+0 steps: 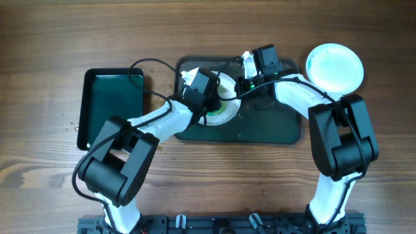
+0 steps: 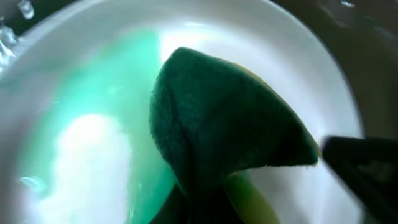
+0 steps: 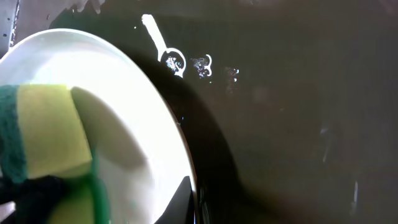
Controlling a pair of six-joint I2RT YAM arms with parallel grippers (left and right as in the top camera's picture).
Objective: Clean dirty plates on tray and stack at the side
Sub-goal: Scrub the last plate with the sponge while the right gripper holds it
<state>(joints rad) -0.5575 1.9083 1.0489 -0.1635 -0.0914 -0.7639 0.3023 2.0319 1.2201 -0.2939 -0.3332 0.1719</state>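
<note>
My left gripper lifts off the plate next, moves over the bottom of the smaller black tray, which lies empty, and goes down to release the sponge [image 2: 230,118].
A white plate [image 1: 224,110] with a green smear lies on the large dark tray [image 1: 273,130]. My left gripper [image 1: 205,91] is shut on a green-and-yellow sponge [image 2: 230,118] and presses it onto the plate [image 2: 87,155]; a green film [image 2: 134,74] spreads beside the sponge. My right gripper [image 1: 250,84] is shut on the plate's right rim [image 3: 183,186], one finger on top. The right wrist view shows the plate [image 3: 137,106], the sponge [image 3: 50,130] and the wet tray floor [image 3: 280,124]. A second white plate [image 1: 335,67] lies on the table at the far right. No third plate shows.
A smaller black tray [image 1: 114,107] stands on the wooden table left of the large tray. Water drops and a white streak [image 3: 186,62] lie on the large tray's floor. Both arms meet above the large tray's back half.
</note>
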